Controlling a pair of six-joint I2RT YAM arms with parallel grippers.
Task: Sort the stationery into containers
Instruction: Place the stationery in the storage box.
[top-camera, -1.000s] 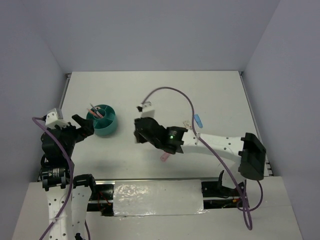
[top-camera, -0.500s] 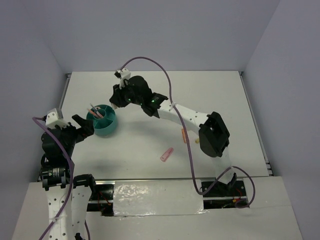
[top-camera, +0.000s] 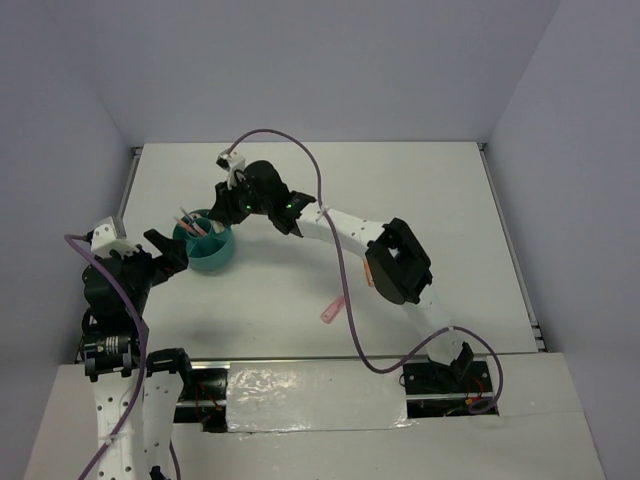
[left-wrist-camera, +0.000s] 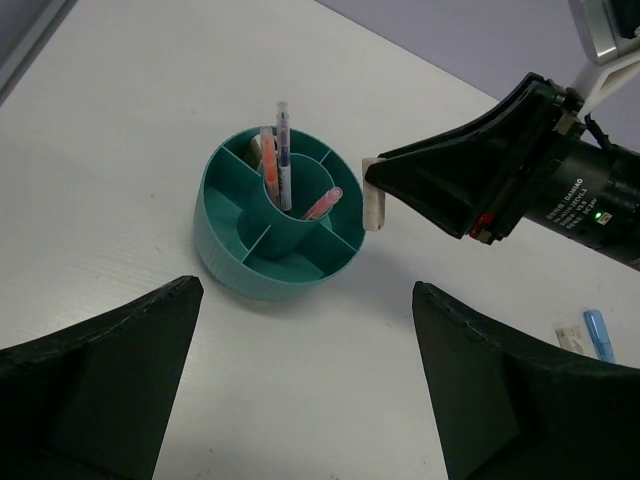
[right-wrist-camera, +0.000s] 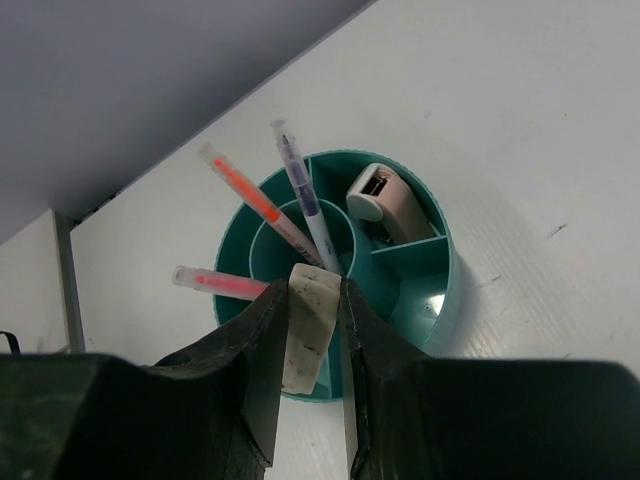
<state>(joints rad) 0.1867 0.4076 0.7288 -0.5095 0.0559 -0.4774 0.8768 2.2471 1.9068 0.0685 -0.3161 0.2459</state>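
Next, my right gripper lowers the eraser toward the organiser's outer section (right-wrist-camera: 421, 302) beside the tan and grey piece (right-wrist-camera: 385, 205) and releases. That empty section lies below the gripper.
The round teal organiser (top-camera: 212, 260) stands at the left of the table. Its middle cup holds an orange pen (right-wrist-camera: 245, 190), a pink pen (right-wrist-camera: 215, 282) and a thin grey pen (right-wrist-camera: 300, 185). A tan and grey piece (right-wrist-camera: 385, 205) lies in one outer compartment. My right gripper (right-wrist-camera: 315, 290) is shut on an off-white speckled eraser (right-wrist-camera: 308, 335) and holds it upright just above the organiser's rim (right-wrist-camera: 450, 270). The left wrist view shows that eraser (left-wrist-camera: 373, 207) beside the rim (left-wrist-camera: 250, 278). My left gripper (left-wrist-camera: 308, 300) is open and empty, close to the organiser's near left side.
A pink piece (top-camera: 332, 310) lies on the table in front of the right arm. An orange piece (top-camera: 368, 271) lies partly under that arm. A blue eraser (left-wrist-camera: 597, 333) and a small white piece (left-wrist-camera: 572, 337) lie to the right. A purple cable (top-camera: 300, 150) arcs above the right wrist.
My right arm has swung from the table's middle to the far left, carrying the eraser over the organiser. The left arm has not moved.
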